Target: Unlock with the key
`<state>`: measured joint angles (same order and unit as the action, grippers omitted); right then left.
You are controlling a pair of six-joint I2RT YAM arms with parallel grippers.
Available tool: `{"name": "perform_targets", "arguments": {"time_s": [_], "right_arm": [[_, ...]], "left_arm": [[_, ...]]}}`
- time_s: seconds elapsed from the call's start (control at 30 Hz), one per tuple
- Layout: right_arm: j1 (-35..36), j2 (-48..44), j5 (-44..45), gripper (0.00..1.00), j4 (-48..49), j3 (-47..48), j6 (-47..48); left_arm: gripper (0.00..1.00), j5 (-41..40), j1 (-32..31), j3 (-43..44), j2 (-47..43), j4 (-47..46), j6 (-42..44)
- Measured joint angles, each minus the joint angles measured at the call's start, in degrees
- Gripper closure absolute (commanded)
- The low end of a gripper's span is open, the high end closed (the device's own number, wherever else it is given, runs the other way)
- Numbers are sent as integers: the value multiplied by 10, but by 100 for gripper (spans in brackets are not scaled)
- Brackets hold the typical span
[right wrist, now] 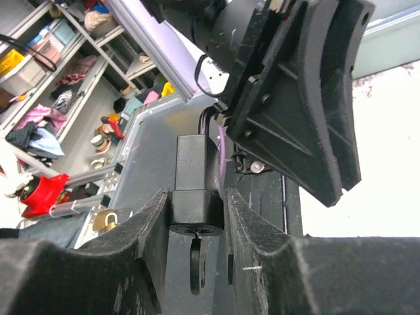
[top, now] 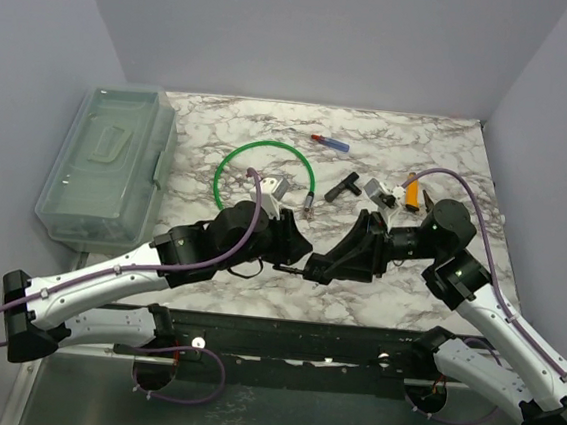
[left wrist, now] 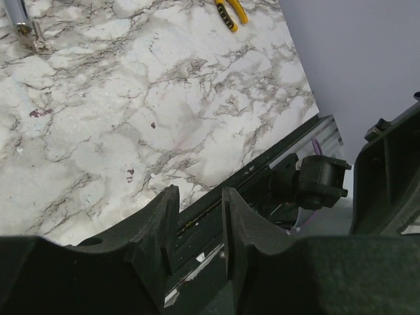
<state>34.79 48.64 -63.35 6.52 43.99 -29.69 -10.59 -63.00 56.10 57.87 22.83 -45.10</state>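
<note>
The lock is held off the table, so my right gripper next needs to tilt down, go down to the marble short of the cable's metal end [top: 318, 239], and let go.
My right gripper [right wrist: 197, 220] is shut on a black lock body [right wrist: 197, 187], held off the table. A black key [right wrist: 197, 262] sticks out of the lock's end face, between the fingers. In the top view the right gripper [top: 316, 268] points left at the table's near edge, and my left gripper [top: 295, 252] faces it closely. The left gripper [left wrist: 200, 197] shows a narrow gap between its fingers with nothing in it. A left finger [right wrist: 308, 98] looms just beyond the lock. The green cable [top: 259, 155] lies looped behind the left arm.
A clear plastic box [top: 107, 170] stands at the left. Yellow pliers [top: 413, 193], a black T-shaped tool [top: 344, 186] and a red-and-blue item [top: 330, 142] lie at the back right. The cable's metal end [left wrist: 26, 29] rests on the marble. A black frame rail [top: 291, 339] runs along the near edge.
</note>
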Motion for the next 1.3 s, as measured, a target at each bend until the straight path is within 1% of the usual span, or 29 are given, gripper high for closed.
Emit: {"name": "perform_targets", "arguments": {"time_s": [0.23, 0.37, 0.4, 0.53, 0.57, 0.63, 0.8, 0.9, 1.1, 1.2, 1.3], "right_arm": [[0, 2, 42, 100, 3, 0, 2], [2, 1, 56, 100, 11, 0, 2], [2, 1, 56, 100, 12, 0, 2], [2, -2, 55, 100, 19, 0, -3], [2, -3, 55, 100, 22, 0, -3], [1, -6, 59, 100, 24, 0, -3], [1, -7, 101, 100, 15, -3, -5], [1, -15, 148, 100, 14, -29, -17], [0, -11, 235, 100, 7, -98, -51], [0, 13, 266, 100, 10, -125, -77], [0, 58, 288, 100, 32, -153, -115]], "left_arm": [[63, 22, 0, -6, -8, 0, 3], [55, 23, 1, -10, -14, -4, 3], [51, 22, 2, -11, -17, -3, 3], [25, 5, 3, -17, -30, 6, 3], [21, 2, 4, -17, -31, 7, 0], [14, -14, 4, -17, -36, 13, -2], [2, -89, 14, 15, -34, 78, 2], [1, -136, 40, 50, -31, 117, 19], [1, -198, 110, 93, -14, 156, 70], [1, -224, 147, 96, 9, 166, 95], [1, -241, 173, 96, 35, 166, 116]]}}
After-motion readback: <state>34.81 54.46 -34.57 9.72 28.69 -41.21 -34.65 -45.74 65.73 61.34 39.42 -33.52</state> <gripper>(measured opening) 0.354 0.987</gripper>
